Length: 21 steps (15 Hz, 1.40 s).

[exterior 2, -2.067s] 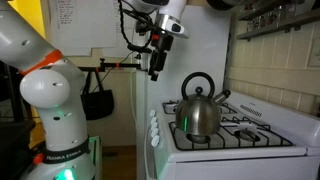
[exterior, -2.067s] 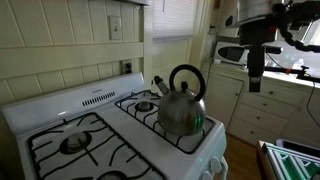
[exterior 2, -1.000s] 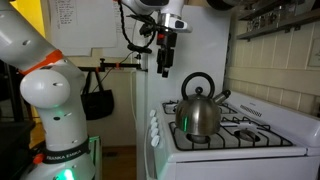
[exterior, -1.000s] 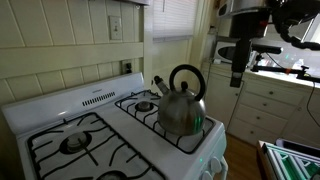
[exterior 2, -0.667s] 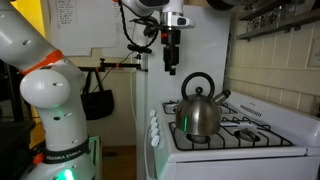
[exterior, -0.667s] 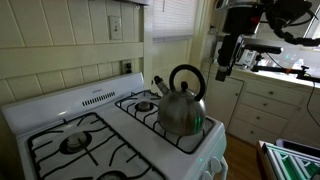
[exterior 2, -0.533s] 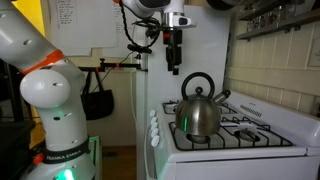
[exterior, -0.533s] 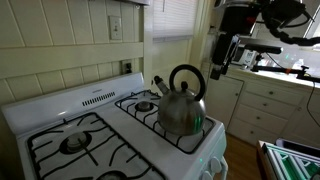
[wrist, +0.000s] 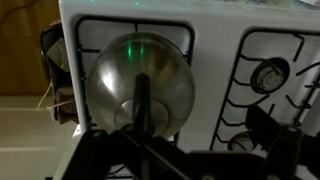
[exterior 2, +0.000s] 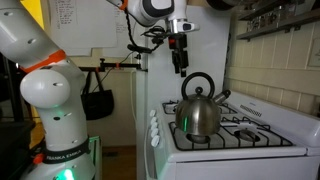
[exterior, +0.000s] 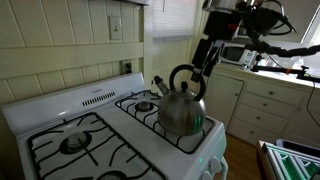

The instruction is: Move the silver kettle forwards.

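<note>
The handle's top (exterior: 186, 68) (wrist: 141, 103) is beside my gripper's open fingers. My gripper will next move outward and to the left in the wrist view to bring them around it.
The silver kettle (exterior: 183, 108) is a shiny steel dome with a black arched handle (exterior: 187, 72). It stands on a burner at the front corner of the white gas stove (exterior: 95, 135), and it shows in both exterior views (exterior 2: 200, 112). My gripper (exterior: 205, 66) hangs in the air just beside and above the handle, apart from it (exterior 2: 181, 62). In the wrist view the kettle (wrist: 140, 82) is seen from above. The dark jaws of the gripper (wrist: 185, 150) stand wide apart at the bottom edge, with nothing between them.
The stove has black grates and three free burners (wrist: 272, 72). A panelled wall stands behind it. White cabinets (exterior: 262, 100) and a microwave (exterior: 232, 52) lie past the stove's side. A black bag (exterior 2: 98, 100) hangs near the robot base (exterior 2: 55, 110).
The gripper has moved from off the stove's side in towards the kettle and now hangs close above its handle. The kettle has not moved.
</note>
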Tool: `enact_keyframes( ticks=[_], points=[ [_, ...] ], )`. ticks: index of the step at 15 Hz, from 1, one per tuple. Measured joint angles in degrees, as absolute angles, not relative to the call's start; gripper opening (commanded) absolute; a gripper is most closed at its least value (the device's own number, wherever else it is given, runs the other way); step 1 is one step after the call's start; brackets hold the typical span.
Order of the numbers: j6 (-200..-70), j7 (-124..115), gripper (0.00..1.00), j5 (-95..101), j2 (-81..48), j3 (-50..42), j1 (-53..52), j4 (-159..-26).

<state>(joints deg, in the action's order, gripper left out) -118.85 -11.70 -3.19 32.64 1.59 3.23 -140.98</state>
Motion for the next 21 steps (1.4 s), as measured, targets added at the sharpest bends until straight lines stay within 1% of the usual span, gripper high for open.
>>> enact_keyframes(
  ticks=[9, 16, 17, 18, 19, 20, 21],
  points=[
    [-119.12, -13.71, 1.0, -1.58, 32.62, 2.21, 4.16, -140.93],
    [-122.88, -16.97, 1.0, 2.01, 31.87, 3.24, 5.6, -140.93],
    [-123.52, -17.23, 0.98, 2.53, 31.44, 3.3, 5.77, -140.93],
    [-124.11, -17.55, 0.78, 3.06, 30.95, 3.35, 5.91, -140.93],
    [-124.65, -17.82, 0.73, 3.56, 30.42, 3.39, 6.02, -140.93],
    [-125.03, -18.04, 0.71, 4.0, 29.85, 3.41, 6.1, -140.93],
    [-125.53, -18.22, 0.65, 4.37, 29.27, 3.44, 6.19, -140.93]
  ],
)
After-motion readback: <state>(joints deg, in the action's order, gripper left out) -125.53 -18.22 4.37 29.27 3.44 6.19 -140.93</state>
